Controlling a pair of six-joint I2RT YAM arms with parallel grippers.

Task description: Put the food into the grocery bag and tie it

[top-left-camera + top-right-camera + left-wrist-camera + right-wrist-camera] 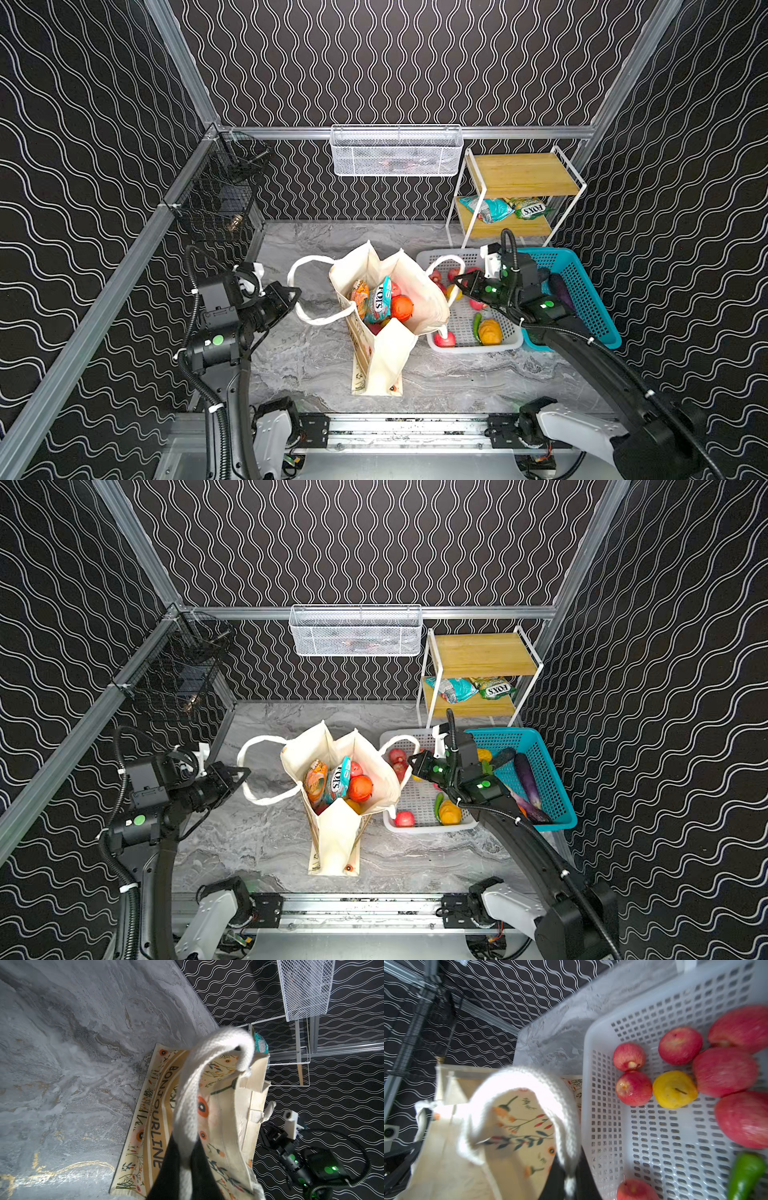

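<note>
I will lift my right gripper and carry the bag's handle over the bag's rim by the white basket (435, 289) (486, 1171), then let go of it, because that rim lies toward my left gripper.
The grocery bag (386, 357) (336, 841) stands open mid-table. Inside it lie an orange (401, 307), a teal FOX'S packet (380, 301) and an orange packet (359, 295). My left gripper (296, 293) (184, 1147) is shut on the bag's left handle (316, 259) (187, 1105), which loops out to the left. My right gripper (457, 278) (570, 1167) is shut on the right handle (446, 259) (550, 1093), held over the white basket's near corner. More food lies in that basket: several red apples (633, 1088), a yellow pear (675, 1089) and a green pepper (745, 1176).
The white perforated basket (469, 347) sits right of the bag, with a teal basket (582, 291) holding an aubergine beyond it. A wooden shelf rack (523, 174) at the back right carries two FOX'S packets (528, 210). A white mesh basket (397, 151) and a black wire basket (220, 195) hang on the walls.
</note>
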